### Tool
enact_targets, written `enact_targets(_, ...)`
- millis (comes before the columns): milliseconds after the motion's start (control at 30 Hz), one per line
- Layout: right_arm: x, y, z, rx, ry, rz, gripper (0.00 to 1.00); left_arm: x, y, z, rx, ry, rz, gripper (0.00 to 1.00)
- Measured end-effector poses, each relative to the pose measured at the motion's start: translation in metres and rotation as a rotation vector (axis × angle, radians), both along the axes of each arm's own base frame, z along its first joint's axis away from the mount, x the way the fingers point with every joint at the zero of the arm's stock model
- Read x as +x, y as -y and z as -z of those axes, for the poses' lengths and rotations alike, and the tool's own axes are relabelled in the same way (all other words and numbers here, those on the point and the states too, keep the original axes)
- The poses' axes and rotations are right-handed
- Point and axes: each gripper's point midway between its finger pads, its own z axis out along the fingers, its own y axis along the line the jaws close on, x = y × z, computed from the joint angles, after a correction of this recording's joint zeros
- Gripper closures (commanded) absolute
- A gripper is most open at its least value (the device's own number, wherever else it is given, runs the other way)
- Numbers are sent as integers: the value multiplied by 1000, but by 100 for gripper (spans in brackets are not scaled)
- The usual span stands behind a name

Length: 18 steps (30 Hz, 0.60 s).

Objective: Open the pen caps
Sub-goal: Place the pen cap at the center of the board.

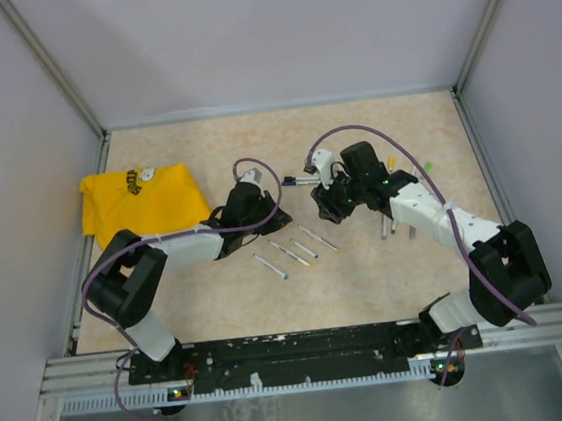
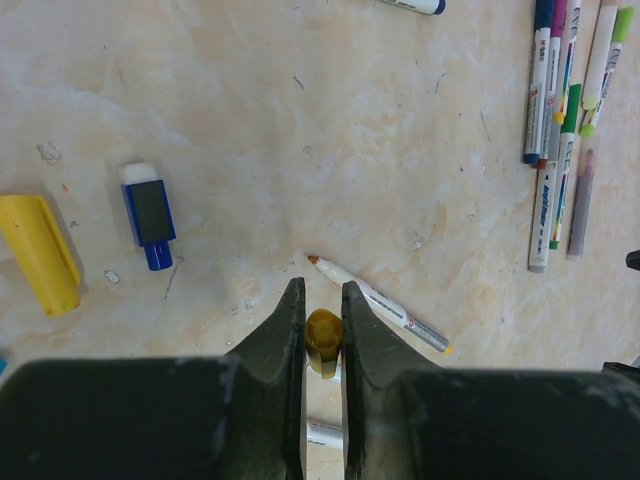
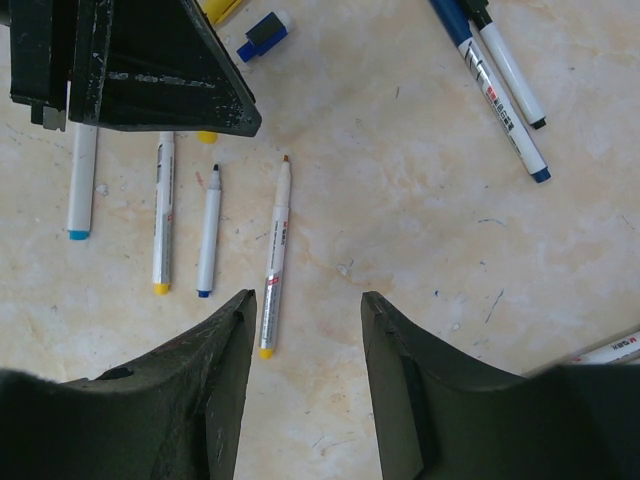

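Observation:
The left gripper moves the yellow pen cap outward and down beside the blue cap next to let go of it, as loose caps already lie there.
My left gripper is shut on a yellow pen cap, seen end-on between the jaws just above the table. A white pen barrel with an orange tip lies bare beside it. A blue cap and a longer yellow cap lie loose to the left. My right gripper hangs open over the table with nothing between its fingers. Below it lie several uncapped white pens in a row. In the top view both grippers, left and right, meet near the table's middle.
Several capped pens lie side by side at the right of the left wrist view. One dark-blue pen and one black pen lie at the upper right of the right wrist view. A yellow cloth sits at the left. Walls enclose the table.

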Motion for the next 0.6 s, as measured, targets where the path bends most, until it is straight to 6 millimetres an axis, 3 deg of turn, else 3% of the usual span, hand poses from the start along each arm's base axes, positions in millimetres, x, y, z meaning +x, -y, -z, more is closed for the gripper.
enact_targets(367,0,0,0,0,0,0,53,5,3,6,19,-16,-5,100)
enact_targets(600,0,0,0,0,0,2,53,21,4,11,64,-17,-46,100)
